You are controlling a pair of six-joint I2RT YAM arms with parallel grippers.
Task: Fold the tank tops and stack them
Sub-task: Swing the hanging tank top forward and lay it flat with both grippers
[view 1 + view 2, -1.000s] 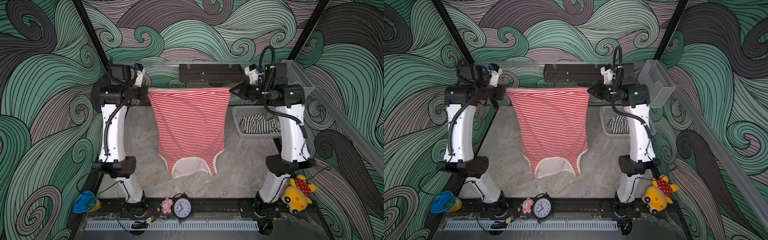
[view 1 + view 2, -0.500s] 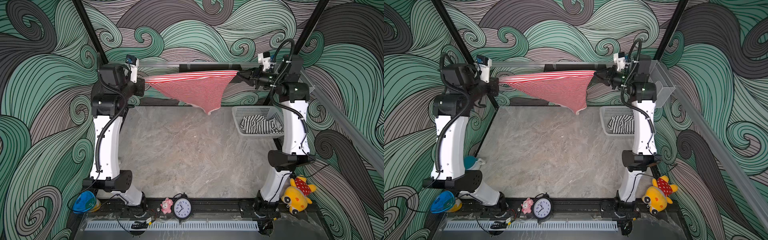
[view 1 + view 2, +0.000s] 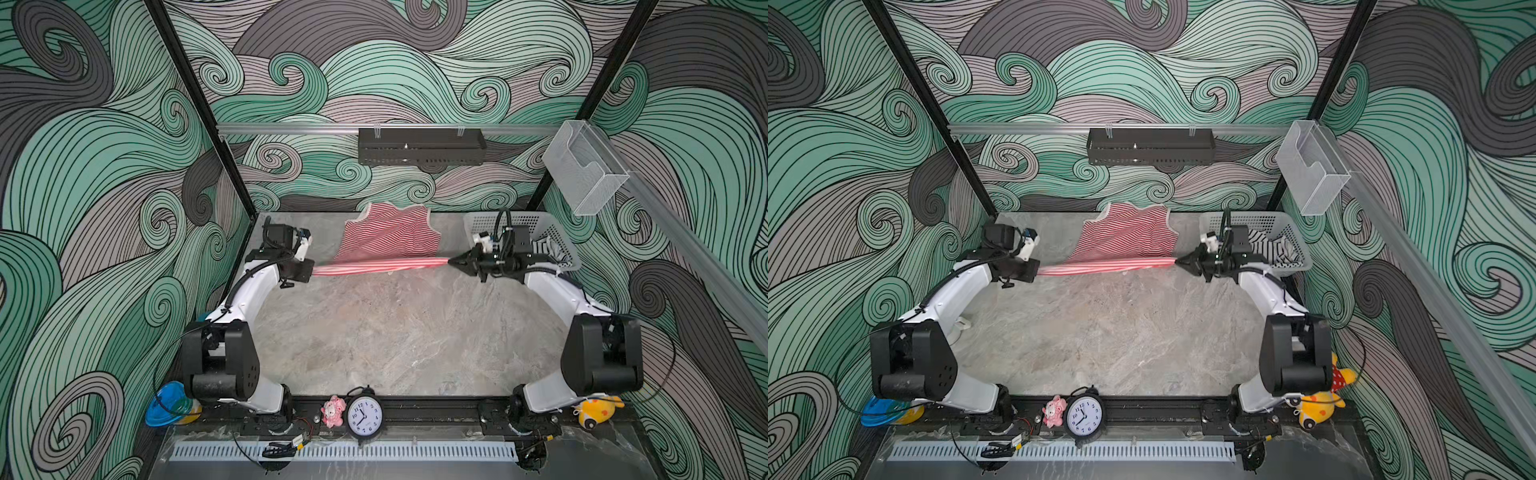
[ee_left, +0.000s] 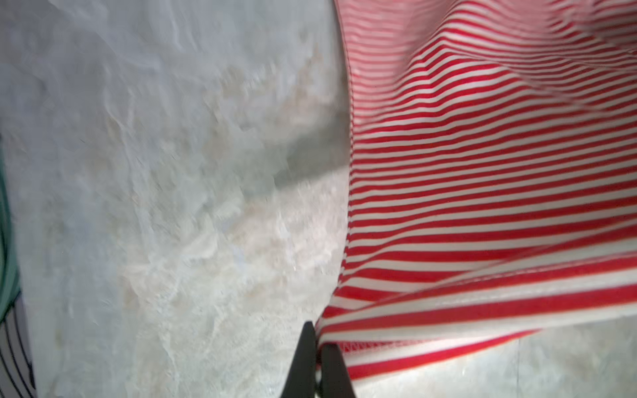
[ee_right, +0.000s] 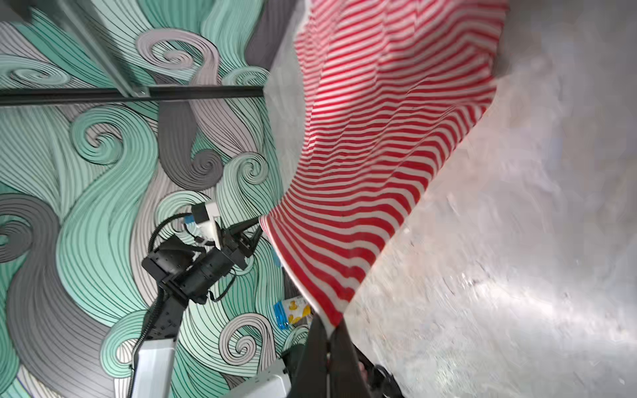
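Observation:
My right gripper draws the tank top's hem corner back and down onto the bare marble near the front bar [image 3: 443, 357] next, releasing it, as the body still billows.
The red-and-white striped tank top [image 3: 388, 239] [image 3: 1127, 239] is stretched by one edge between both grippers, low over the marble table. Its body billows back toward the rear wall. My left gripper [image 3: 312, 270] [image 3: 1038, 271] [image 4: 319, 339] is shut on one corner of that edge. My right gripper [image 3: 451, 262] [image 3: 1178, 261] [image 5: 329, 330] is shut on the other corner. The right wrist view shows the tank top [image 5: 372, 155] running across to the left gripper [image 5: 256, 224]. The black-and-white tank top [image 3: 1273, 249] lies crumpled in the white basket [image 3: 1258, 217] behind the right gripper.
The basket [image 3: 536, 220] stands at the table's back right corner. An alarm clock [image 3: 365, 414], a pink toy [image 3: 333, 411] and a yellow plush [image 3: 596, 411] sit along the front rail. A clear plastic box [image 3: 584, 166] hangs on the right rail. A black tray [image 3: 419, 146] is on the back wall.
Both arms have swung down from high at the back to just above the table. The red-and-white tank top, earlier hanging, now trails toward the back wall.

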